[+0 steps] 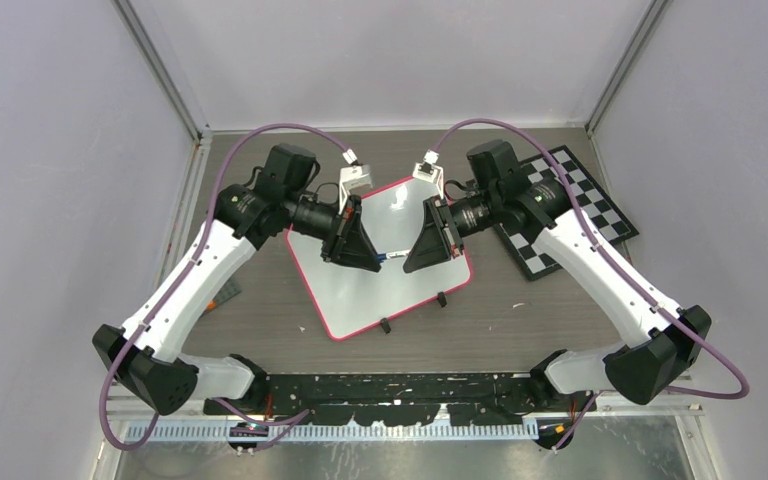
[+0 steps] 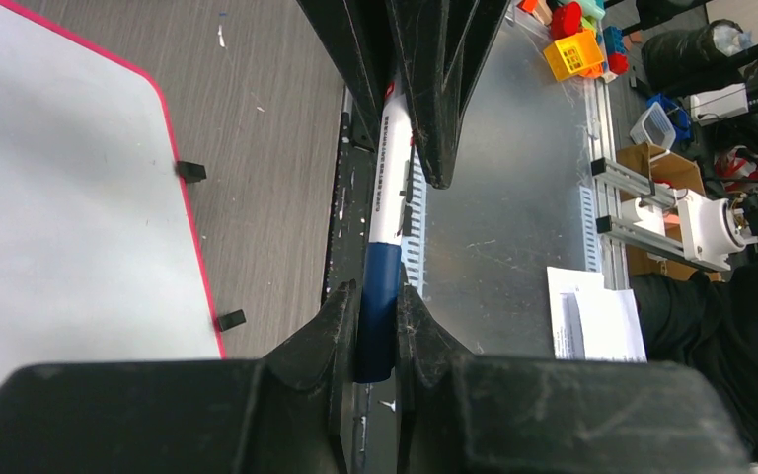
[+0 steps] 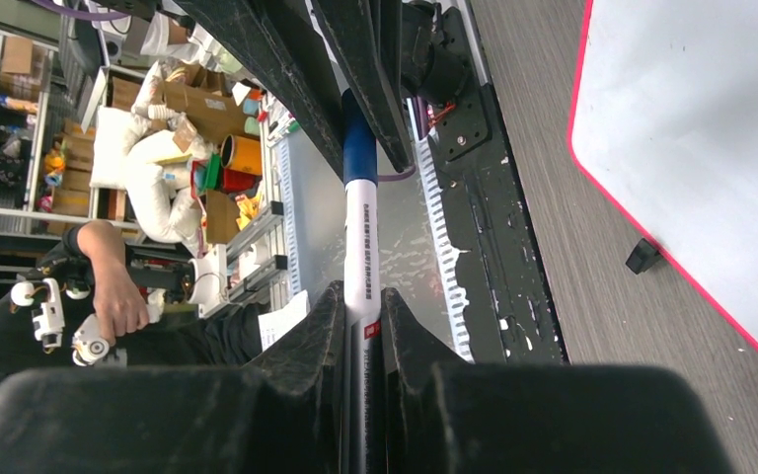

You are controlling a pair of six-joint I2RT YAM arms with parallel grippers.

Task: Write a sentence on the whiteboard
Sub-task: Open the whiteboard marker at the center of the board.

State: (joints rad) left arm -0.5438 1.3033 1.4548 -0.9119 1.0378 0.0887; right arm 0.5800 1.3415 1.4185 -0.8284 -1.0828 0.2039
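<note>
The marker's blue cap will be pulled away to the left in the top view by my left gripper next, and lowered onto the bare table beside the whiteboard.
The whiteboard (image 1: 400, 285), white with a pink-red frame, lies at the middle of the table, seen also in the wrist views (image 2: 59, 197) (image 3: 691, 128). A marker (image 1: 392, 257) with a white barrel (image 2: 389, 178) and a blue cap (image 2: 379, 326) hangs level above the board between the two grippers. My left gripper (image 1: 377, 262) (image 2: 379, 296) is shut on the blue cap. My right gripper (image 1: 408, 261) (image 3: 361, 296) is shut on the white barrel (image 3: 360, 237). The two grippers face each other tip to tip. The board's surface shows no writing.
A black-and-white checkerboard (image 1: 570, 210) lies at the back right, partly under the right arm. Two black clip feet (image 1: 385, 325) (image 1: 441, 298) sit on the board's near edge. A small dark and orange object (image 1: 222, 295) lies by the left arm. A black rail (image 1: 400, 390) runs along the near edge.
</note>
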